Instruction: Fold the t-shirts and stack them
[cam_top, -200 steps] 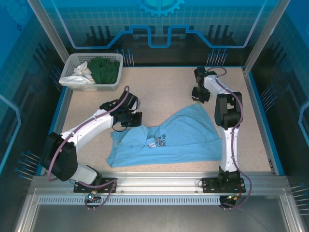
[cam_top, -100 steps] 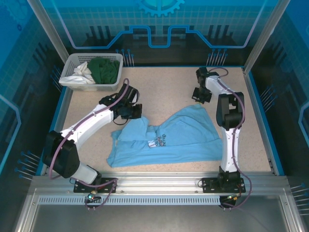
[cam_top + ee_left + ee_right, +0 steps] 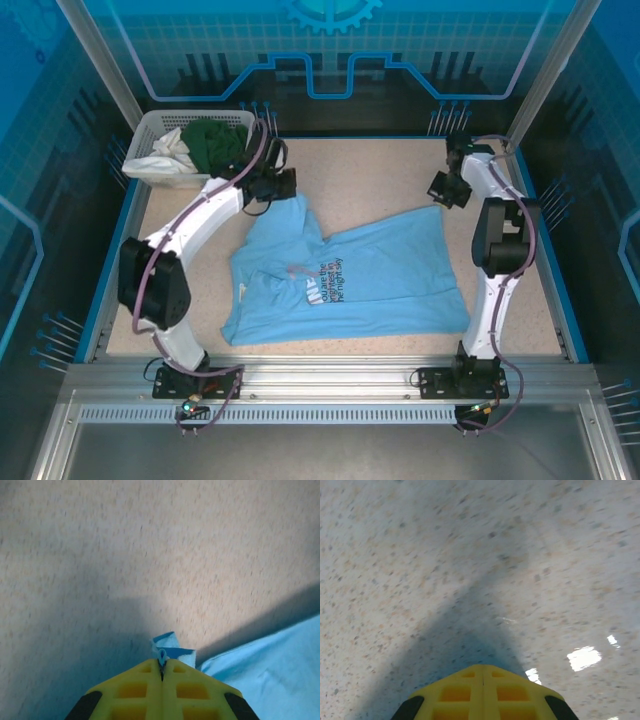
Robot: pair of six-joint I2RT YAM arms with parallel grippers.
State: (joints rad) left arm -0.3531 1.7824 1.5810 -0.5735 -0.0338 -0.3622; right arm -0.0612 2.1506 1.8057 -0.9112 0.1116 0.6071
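Note:
My left gripper should next draw the raised corner back over the shirt's flat cloth (image 3: pixel 272 276) beside the print and release the fold, as that cloth lies back from the gripper.
The light blue t-shirt (image 3: pixel 350 290) lies spread on the table, print up, with one corner drawn up toward the far left. My left gripper (image 3: pixel 285 193) is shut on that corner. In the left wrist view a small fold of blue cloth (image 3: pixel 172 647) pokes out from the shut left gripper (image 3: pixel 162 662). My right gripper (image 3: pixel 441 196) holds the shirt's far right corner. In its own view the right gripper (image 3: pixel 483 667) is shut and no cloth shows at its tips. A dark green garment (image 3: pixel 215 140) and a white garment (image 3: pixel 170 150) lie in the basket.
The white basket (image 3: pixel 141 166) stands at the far left corner, close behind the left arm's wrist. Blue walls ring the table. Bare speckled tabletop (image 3: pixel 370 180) lies between the two grippers and along the right side.
The left gripper has carried the shirt's corner toward the far left, near the basket. The right gripper has moved right and back. The shirt is now more spread out, its print uncovered.

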